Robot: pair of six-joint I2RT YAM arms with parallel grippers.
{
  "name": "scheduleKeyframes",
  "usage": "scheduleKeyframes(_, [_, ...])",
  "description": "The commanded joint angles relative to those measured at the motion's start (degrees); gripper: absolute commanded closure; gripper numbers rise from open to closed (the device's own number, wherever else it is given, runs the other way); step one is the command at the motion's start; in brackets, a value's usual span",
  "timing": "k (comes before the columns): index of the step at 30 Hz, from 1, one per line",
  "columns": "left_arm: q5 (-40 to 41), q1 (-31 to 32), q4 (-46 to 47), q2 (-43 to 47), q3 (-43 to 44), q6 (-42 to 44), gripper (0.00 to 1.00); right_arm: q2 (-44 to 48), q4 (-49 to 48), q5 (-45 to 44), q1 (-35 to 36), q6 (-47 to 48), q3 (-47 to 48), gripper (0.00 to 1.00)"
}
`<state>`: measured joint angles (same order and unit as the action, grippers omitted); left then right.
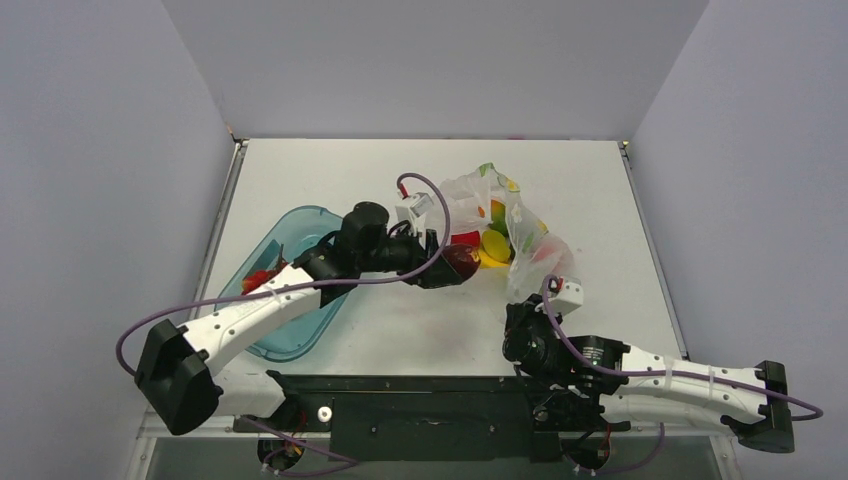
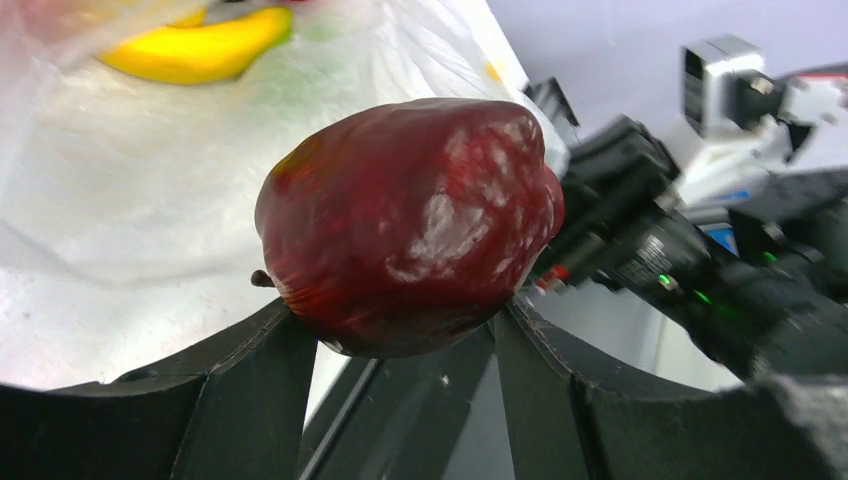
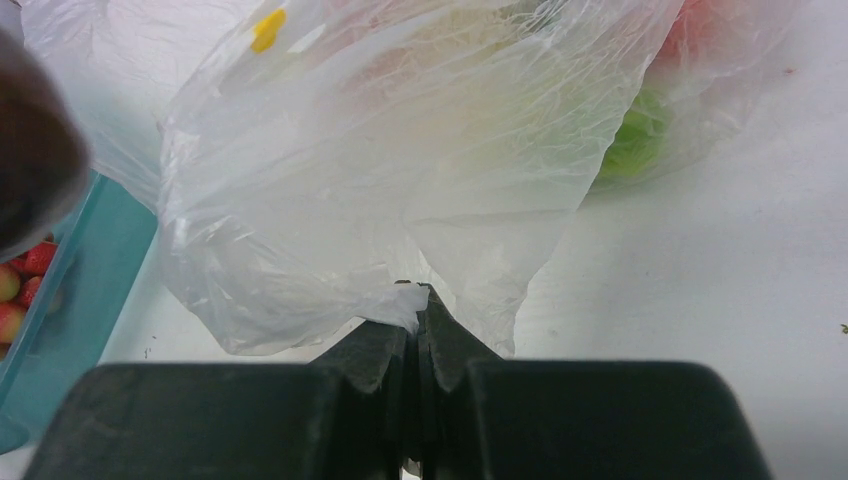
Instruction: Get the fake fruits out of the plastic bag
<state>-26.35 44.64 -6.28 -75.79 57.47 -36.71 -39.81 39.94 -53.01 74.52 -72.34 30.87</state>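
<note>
The dark red fruit needs to go over the teal-blue tray's near end (image 1: pixel 291 336), clear of the berries, so my left gripper should swing to the left in the top view, then back and down.
My left gripper (image 1: pixel 452 266) is shut on a dark red round fruit (image 2: pixel 405 225), held just outside the mouth of the plastic bag (image 1: pixel 520 225); the fruit also shows in the top view (image 1: pixel 461 262). A yellow banana (image 2: pixel 195 50) lies in the bag behind it, and yellow, red and green fruits (image 1: pixel 492 245) show through the film. My right gripper (image 3: pixel 418 300) is shut on the near edge of the bag (image 3: pixel 400 180), pinching the plastic. A green piece (image 3: pixel 630 140) shows through the bag on the right.
A translucent teal-blue oval tray (image 1: pixel 300 225) sits at the left under my left arm, with small red berries (image 3: pixel 20 290) in it. The right arm's body (image 2: pixel 700 270) is to the front right of the held fruit. Walls bound the table on three sides.
</note>
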Motion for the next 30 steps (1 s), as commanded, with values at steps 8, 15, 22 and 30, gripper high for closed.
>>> scheduleKeyframes(8, [17.1,-11.6,-36.8,18.3,1.4,7.8,0.85,5.1,0.2,-3.3,-0.6,1.4,0.5,1.0])
scheduleKeyframes(15, [39.9,-22.5,-44.5,22.6,-0.1,9.1,0.92,7.6,0.7,-3.6,-0.7,2.5,-0.1,1.0])
scheduleKeyframes(22, [41.5,-32.5,-48.1,19.6,-4.9,-6.4,1.0,7.4,0.9,-3.8,-0.8,3.1,0.9,1.0])
scheduleKeyframes(30, [42.8,-33.0,-38.8,28.4,-20.7,-18.5,1.0,6.1,1.0,-3.8,-0.9,3.0,1.5,1.0])
